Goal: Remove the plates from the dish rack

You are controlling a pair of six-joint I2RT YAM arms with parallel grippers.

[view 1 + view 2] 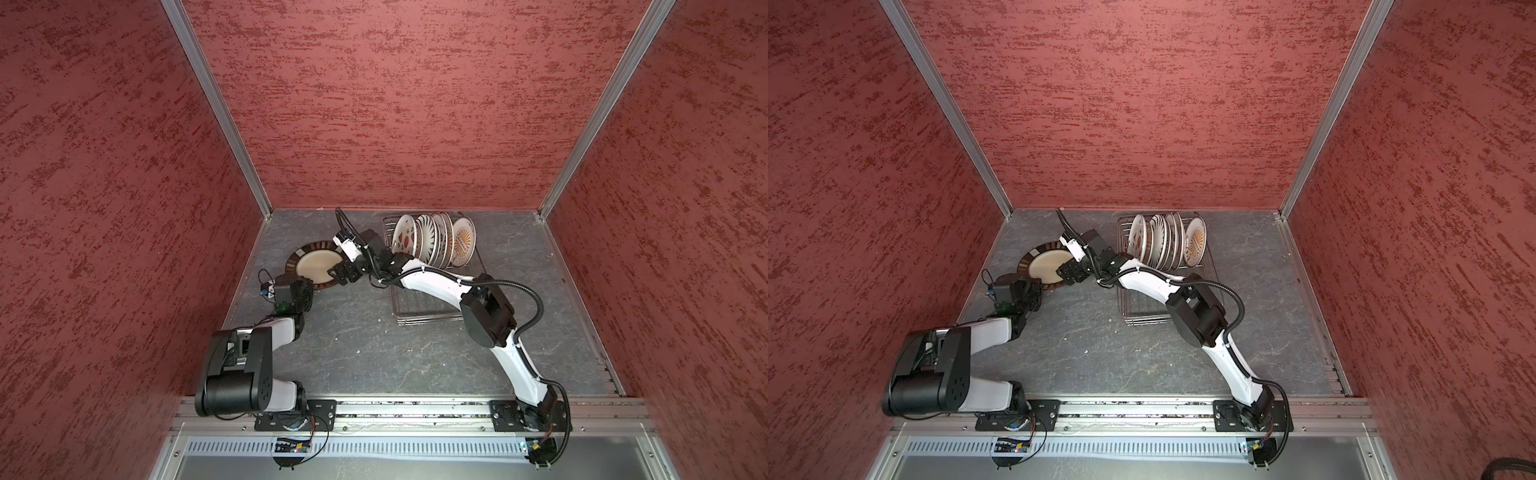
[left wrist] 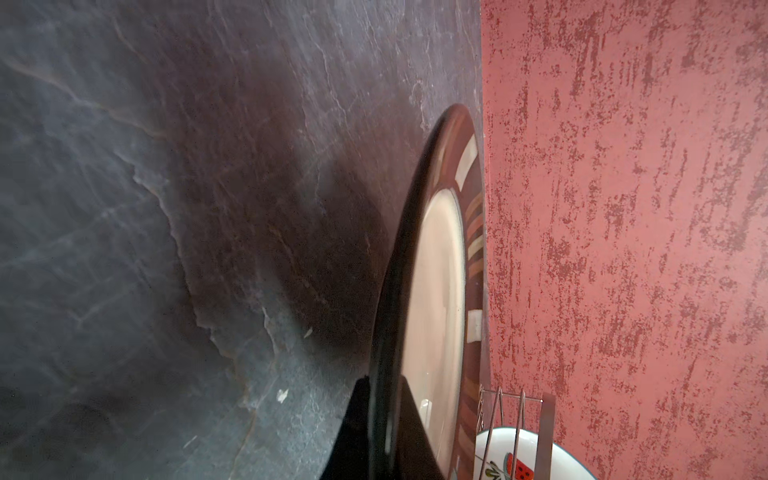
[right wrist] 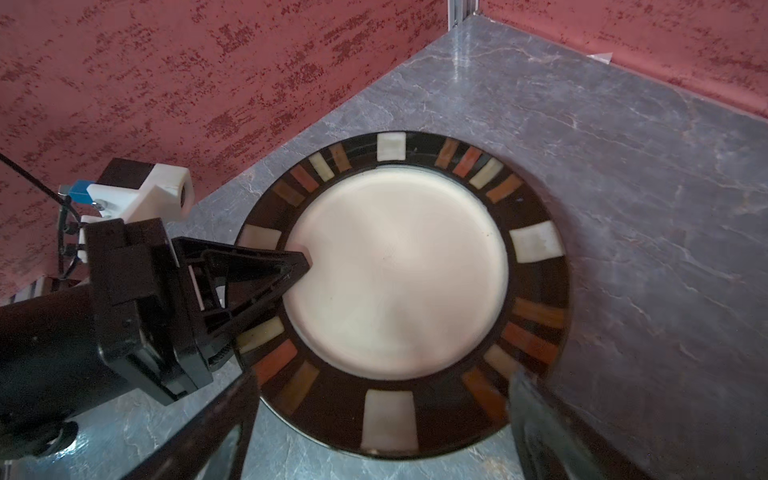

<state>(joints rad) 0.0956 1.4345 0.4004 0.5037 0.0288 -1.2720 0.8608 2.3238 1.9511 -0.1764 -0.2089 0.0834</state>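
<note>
My left gripper pushes outward and slightly down next, then releases the plate on top of the table, since bare slate (image 1: pixel 308 229) shows between the plate and the back wall.
A dark-rimmed plate (image 1: pixel 318 264) (image 1: pixel 1050 264) with a cream centre and coloured rim blocks lies face up, low over the table at the back left. My left gripper (image 1: pixel 311 284) (image 2: pixel 384 382) is shut on its near rim, one finger above and one below. I cannot tell whether the plate rests on the table. My right gripper (image 1: pixel 338 276) (image 3: pixel 382 374) hovers open over the plate's (image 3: pixel 395 282) right edge, its jaws wide apart and holding nothing. Several plates (image 1: pixel 432 241) (image 1: pixel 1163 241) stand on edge in the dish rack (image 1: pixel 428 307) (image 1: pixel 1142 311).
The rack's near half holds no plates and the right forearm crosses over it. A watermelon plate (image 2: pixel 519 457) shows behind the rack wires (image 2: pixel 498 415). Red walls close in the grey slate table (image 1: pixel 353 353) at back and sides.
</note>
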